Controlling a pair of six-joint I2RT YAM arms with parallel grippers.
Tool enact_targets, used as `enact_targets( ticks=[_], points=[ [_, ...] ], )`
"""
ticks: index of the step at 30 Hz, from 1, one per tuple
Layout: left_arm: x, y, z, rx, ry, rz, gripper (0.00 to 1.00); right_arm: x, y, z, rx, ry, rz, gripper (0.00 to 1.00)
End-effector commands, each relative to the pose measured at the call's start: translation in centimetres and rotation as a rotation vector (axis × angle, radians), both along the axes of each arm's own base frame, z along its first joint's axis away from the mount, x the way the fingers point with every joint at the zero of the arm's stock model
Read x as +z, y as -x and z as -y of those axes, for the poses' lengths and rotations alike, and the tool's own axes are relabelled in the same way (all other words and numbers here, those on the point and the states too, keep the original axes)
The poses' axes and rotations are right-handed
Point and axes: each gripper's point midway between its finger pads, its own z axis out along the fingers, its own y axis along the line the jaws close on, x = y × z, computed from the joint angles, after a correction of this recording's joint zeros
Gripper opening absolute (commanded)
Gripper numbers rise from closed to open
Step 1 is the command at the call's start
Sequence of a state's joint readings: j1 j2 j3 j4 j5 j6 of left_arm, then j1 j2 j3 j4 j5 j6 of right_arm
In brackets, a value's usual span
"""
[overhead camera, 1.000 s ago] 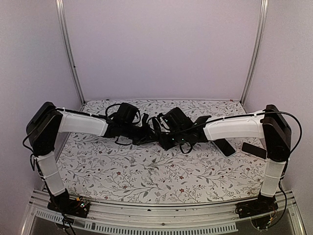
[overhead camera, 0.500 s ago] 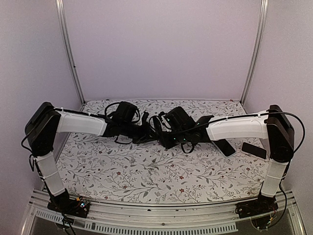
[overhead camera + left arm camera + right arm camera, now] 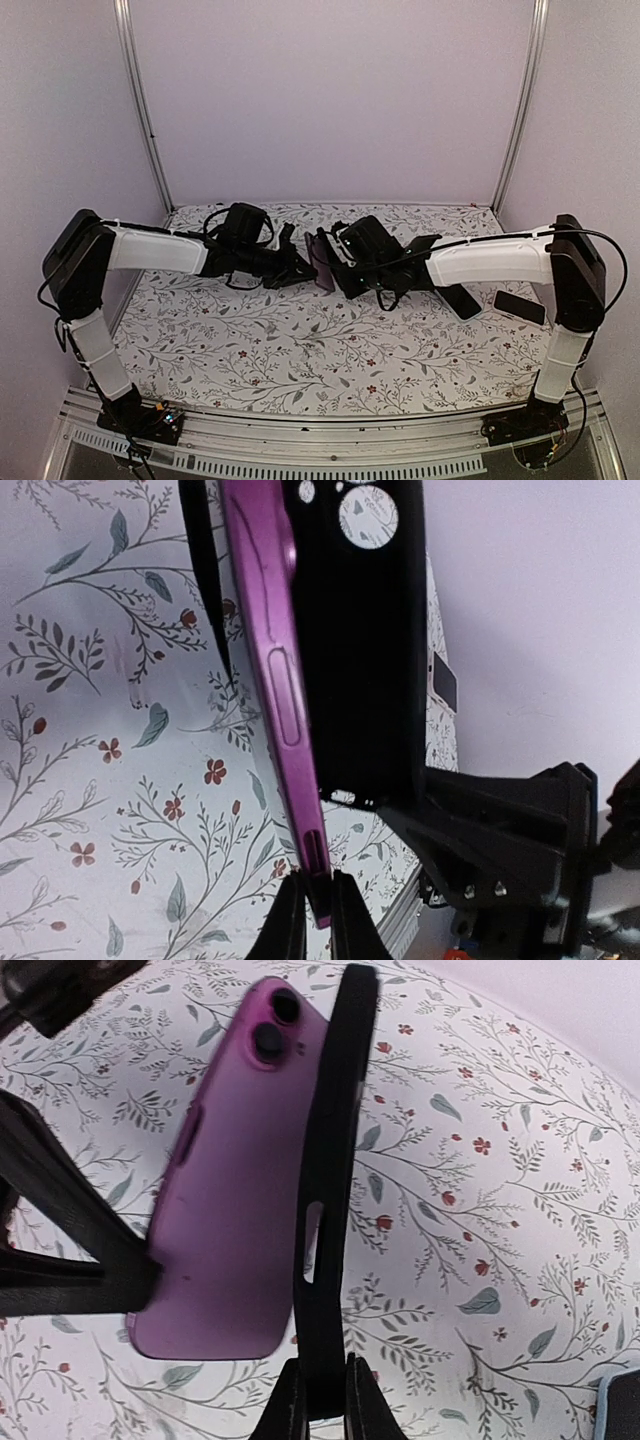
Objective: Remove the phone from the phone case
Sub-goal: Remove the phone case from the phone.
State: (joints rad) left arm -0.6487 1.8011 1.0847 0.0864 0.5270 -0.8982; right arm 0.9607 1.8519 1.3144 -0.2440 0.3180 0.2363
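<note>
Next, my left gripper brings the uncased phone over and down to release it, since open tabletop lies below the gripper and left in the top view.
The purple phone (image 3: 235, 1180) hangs in the air above the flowered table, its back and two lenses facing the right wrist camera. My left gripper (image 3: 318, 890) is shut on the phone's (image 3: 280, 680) bottom edge. The black phone case (image 3: 330, 1160) stands edge-on just right of the phone, with my right gripper (image 3: 322, 1380) shut on its lower end. In the left wrist view the table shows through the case's (image 3: 360, 630) camera hole. From above, the two grippers (image 3: 303, 262) (image 3: 340, 268) meet at mid-table with the phone (image 3: 322, 262) between them.
Two dark phones (image 3: 460, 300) (image 3: 520, 307) lie flat on the table at the right, under the right forearm. A blue-edged thing (image 3: 622, 1405) shows at the right wrist view's lower corner. Metal posts (image 3: 140, 100) (image 3: 522, 100) stand at the back corners.
The grippers moved apart, the left one to the left and the right one to the right. The purple phone now shows between them, beside the case rather than inside it.
</note>
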Motion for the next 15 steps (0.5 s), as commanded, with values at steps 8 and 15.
enact_targets(
  ticks=[8,15],
  points=[
    [4.7,-0.8,-0.5,-0.033,0.069,0.099,0.0,1.6,0.2,1.2,-0.018,0.036,0.065,0.0],
    [4.5,-0.7,-1.3,-0.033,0.006,0.125,0.0,3.0,-1.8,3.1,-0.091,-0.063,0.015,0.0]
  ],
)
